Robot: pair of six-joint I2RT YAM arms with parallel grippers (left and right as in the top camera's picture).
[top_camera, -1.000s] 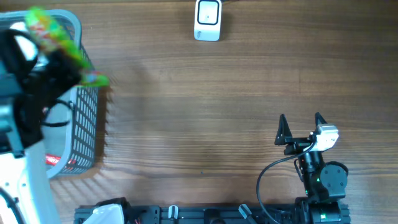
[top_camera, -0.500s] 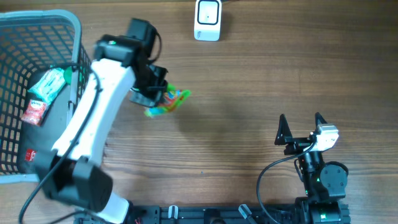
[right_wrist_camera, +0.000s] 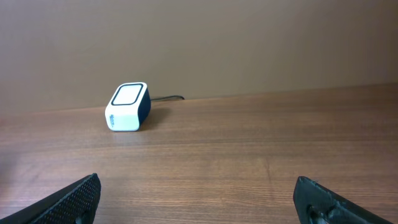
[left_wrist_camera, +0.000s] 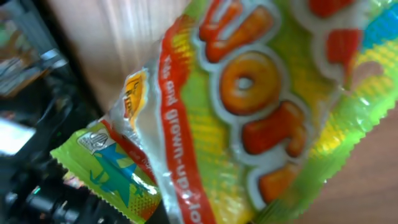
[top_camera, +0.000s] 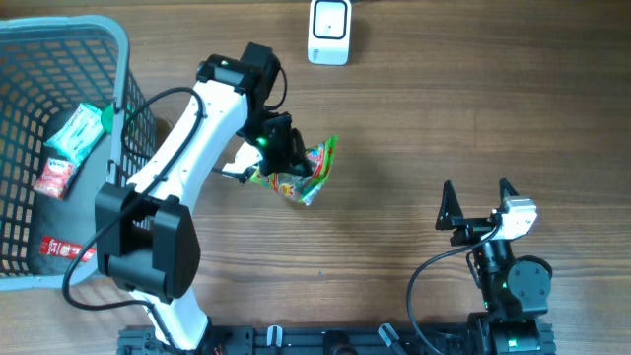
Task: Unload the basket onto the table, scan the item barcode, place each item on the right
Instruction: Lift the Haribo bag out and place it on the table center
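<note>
My left gripper will next lower the snack packet onto the bare tabletop below, short of the barcode scanner, and let go, since the wood around there is clear.
A green, yellow and orange snack packet [top_camera: 302, 173] hangs over the middle of the table, and my left gripper [top_camera: 277, 148] is shut on its left end. That packet [left_wrist_camera: 249, 118] fills the left wrist view and hides the fingers there. The white barcode scanner [top_camera: 329, 32] stands at the table's far edge, above and right of the packet; the right wrist view shows the scanner [right_wrist_camera: 127, 107] left of centre. My right gripper [top_camera: 477, 200] stands open at the near right, with nothing between its fingers [right_wrist_camera: 81, 198].
A grey plastic basket [top_camera: 118, 59] at the far left holds a green packet [top_camera: 74, 133] and red packets [top_camera: 54, 177]. A cable runs from the scanner's back.
My left arm has swung right from the basket toward the table's middle, carrying the snack packet. The right arm has not moved.
</note>
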